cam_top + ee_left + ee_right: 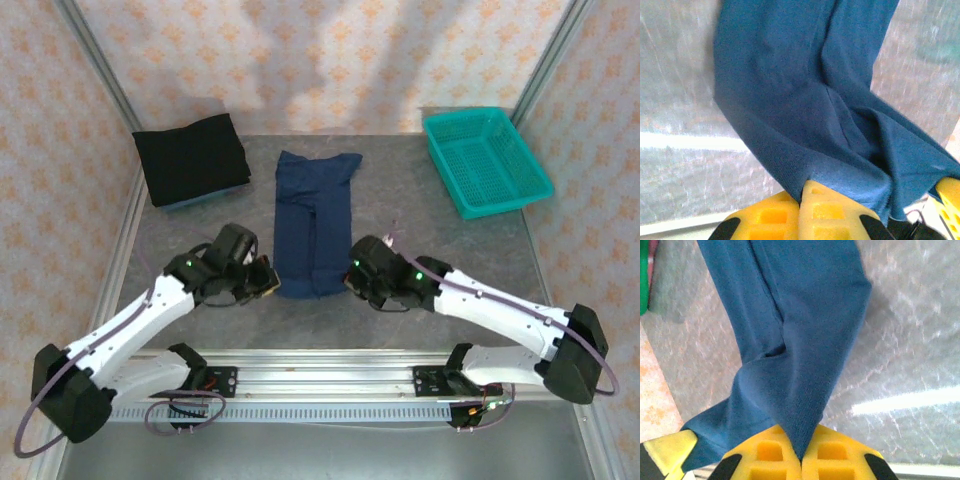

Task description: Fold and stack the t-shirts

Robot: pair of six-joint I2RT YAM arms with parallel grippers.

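The navy blue t-shirt lies long, so my left gripper should next carry its corner outward and release it atop the t-shirt's far end (pixel 287 182), which is outward of the gripper.
The navy blue t-shirt (pixel 313 220) lies as a long narrow strip down the middle of the table, its print hidden. My left gripper (pixel 268 280) is shut on the strip's near left corner, the navy blue t-shirt (pixel 805 100) pinched between the yellow fingers (pixel 835 210). My right gripper (pixel 350 275) is shut on the near right corner, and the navy blue t-shirt (pixel 790 330) runs down into its yellow fingers (pixel 770 455). The black t-shirt (pixel 192 158) sits folded at the far left.
A teal mesh basket (pixel 486 161) stands at the far right. The grey table (pixel 410 210) is bounded by patterned walls. A metal rail (pixel 330 375) with the arm bases runs along the near edge.
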